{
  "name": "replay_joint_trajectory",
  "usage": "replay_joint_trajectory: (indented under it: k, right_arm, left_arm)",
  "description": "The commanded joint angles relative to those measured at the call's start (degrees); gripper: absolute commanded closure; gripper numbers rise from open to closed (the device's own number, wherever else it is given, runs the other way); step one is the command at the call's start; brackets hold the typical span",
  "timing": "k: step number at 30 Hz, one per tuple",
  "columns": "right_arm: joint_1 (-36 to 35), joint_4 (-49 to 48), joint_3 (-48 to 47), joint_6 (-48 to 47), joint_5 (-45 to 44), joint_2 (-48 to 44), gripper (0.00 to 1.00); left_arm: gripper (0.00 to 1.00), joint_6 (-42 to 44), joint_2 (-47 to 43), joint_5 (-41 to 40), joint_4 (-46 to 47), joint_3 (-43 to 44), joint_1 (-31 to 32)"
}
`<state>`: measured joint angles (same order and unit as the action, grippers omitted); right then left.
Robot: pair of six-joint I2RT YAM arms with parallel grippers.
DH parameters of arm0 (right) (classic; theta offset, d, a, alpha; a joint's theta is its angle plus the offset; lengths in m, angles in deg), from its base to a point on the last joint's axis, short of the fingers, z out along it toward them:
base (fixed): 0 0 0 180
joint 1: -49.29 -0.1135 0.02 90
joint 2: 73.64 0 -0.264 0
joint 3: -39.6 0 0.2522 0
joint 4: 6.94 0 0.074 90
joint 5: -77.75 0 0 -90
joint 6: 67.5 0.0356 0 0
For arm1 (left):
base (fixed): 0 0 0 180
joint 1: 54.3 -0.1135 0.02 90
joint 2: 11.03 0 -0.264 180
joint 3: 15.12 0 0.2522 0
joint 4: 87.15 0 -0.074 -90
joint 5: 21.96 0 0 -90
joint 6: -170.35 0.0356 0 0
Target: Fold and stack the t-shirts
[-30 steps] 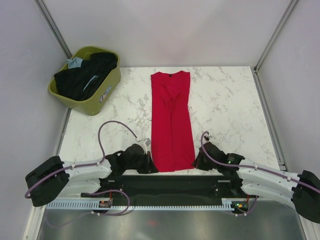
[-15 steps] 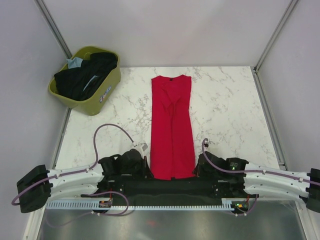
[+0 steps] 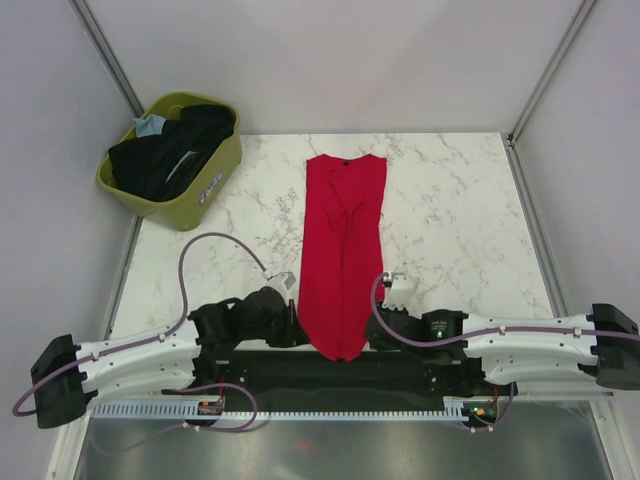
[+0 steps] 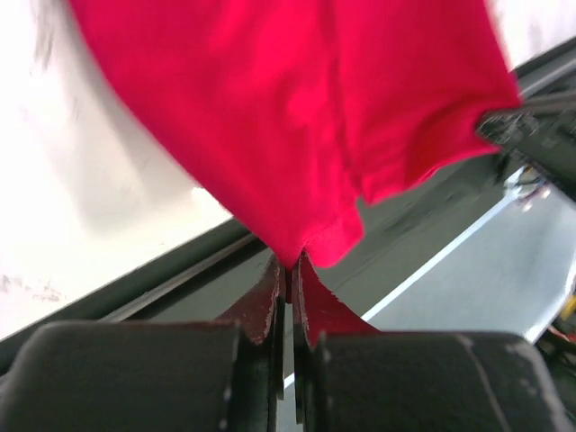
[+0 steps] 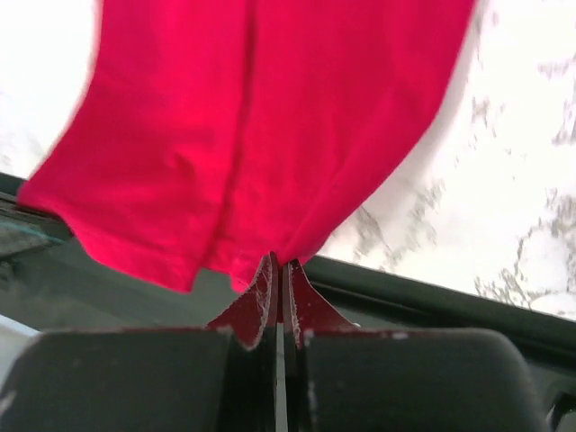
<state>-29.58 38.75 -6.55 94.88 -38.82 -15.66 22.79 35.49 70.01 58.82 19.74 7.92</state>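
Note:
I will move my left gripper up and outward next, then down, and release the t-shirt's hem on the folded cloth near the collar, as the folded cloth still lies full length.
The bright red t-shirt lies folded into a long narrow strip down the middle of the marble table, collar at the far end. Its near hem is lifted off the table edge. My left gripper is shut on the near left corner of the hem, and the wrist view shows the red cloth pinched between its jaws. My right gripper is shut on the near right corner, seen in its wrist view. Black t-shirts and a light blue one lie in the basket.
The olive-green plastic basket stands at the far left corner of the table. White walls with metal posts enclose the back and sides. A black rail runs along the near table edge under both grippers.
The right gripper has moved inward toward the left one, drawing the near hem into a narrower point. The shirt's far end has slid slightly toward me.

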Motion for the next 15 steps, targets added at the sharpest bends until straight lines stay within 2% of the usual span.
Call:
replay_joint_trajectory:
  k: [1,5,10,15]
  right_arm:
    - [2.13,3.40,-8.65,-7.32,-8.67,1.43,1.00]
    - [12.41,3.41,-15.68,-18.13,-8.50,3.01,1.00]
    - [21.73,1.83,-24.12,-29.98,-7.71,6.44,1.00]
    - [29.38,-2.21,-29.65,-37.39,-5.08,13.38,1.00]
  left_arm:
    - [0.98,6.31,5.04,-7.15,-3.45,9.11,0.01]
    - [0.98,14.82,11.65,-10.76,-5.92,21.24,-2.27]
    - [0.98,22.48,18.33,-7.35,-5.13,30.99,-12.63]
    - [0.98,29.60,26.93,-2.24,-3.11,39.53,-23.96]
